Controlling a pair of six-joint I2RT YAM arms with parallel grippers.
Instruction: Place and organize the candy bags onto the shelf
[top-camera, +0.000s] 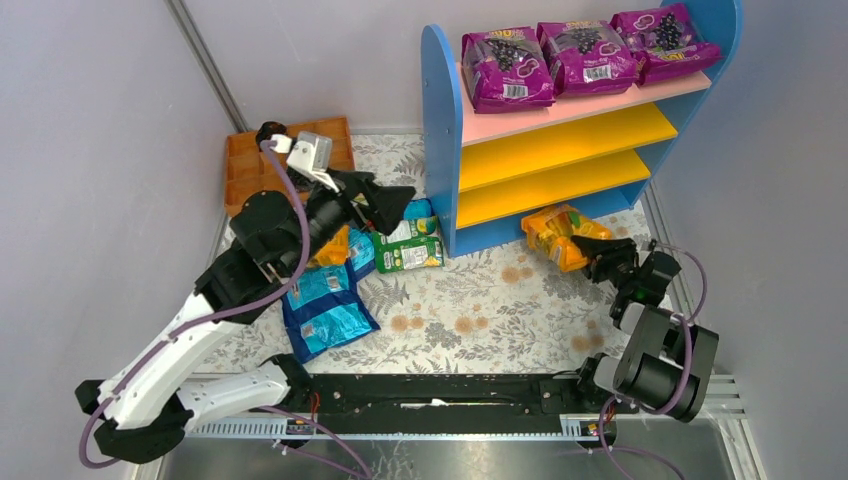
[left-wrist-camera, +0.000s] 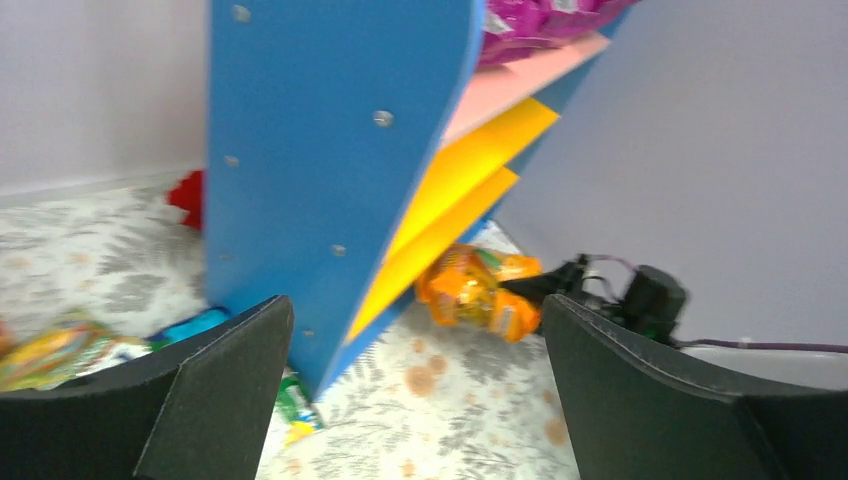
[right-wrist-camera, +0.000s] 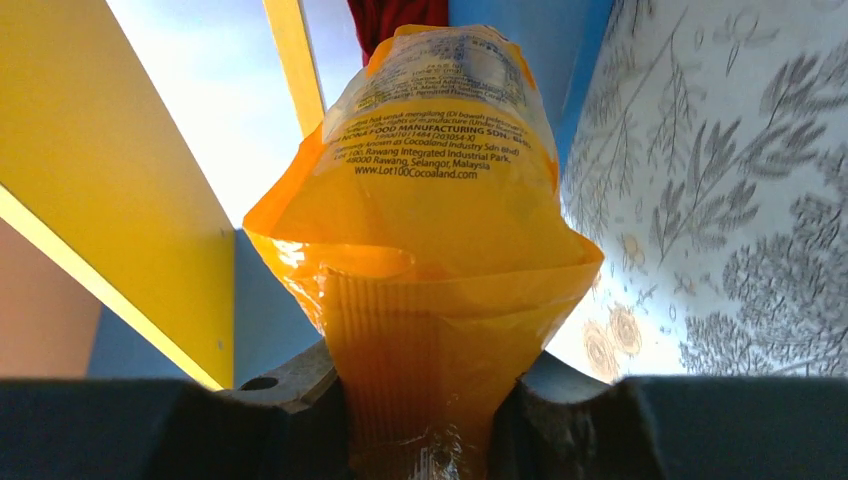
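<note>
My right gripper holds the orange bag before the shelf (top-camera: 445, 150) and next needs to slide it outward and right in the top view onto the blue bottom board (top-camera: 612, 199), then let go.
The shelf (top-camera: 445, 150) stands at the back with blue sides, a pink top board and two yellow boards; three purple grape bags lie on the pink board. My right gripper (top-camera: 590, 257) is shut on the sealed end of an orange candy bag (top-camera: 556, 233), held in front of the lowest tier; the bag fills the right wrist view (right-wrist-camera: 440, 200). My left gripper (top-camera: 400, 205) is open and empty, above a green-yellow bag (top-camera: 410, 245) by the shelf's left side. Blue bags (top-camera: 325, 305) and another orange bag (top-camera: 333, 247) lie on the cloth under the left arm.
An orange compartmented tray (top-camera: 245, 165) sits at the back left behind the left arm. The floral cloth (top-camera: 480, 310) covers the table. Grey walls close in on both sides. In the left wrist view the shelf's blue side panel (left-wrist-camera: 320, 150) is close ahead.
</note>
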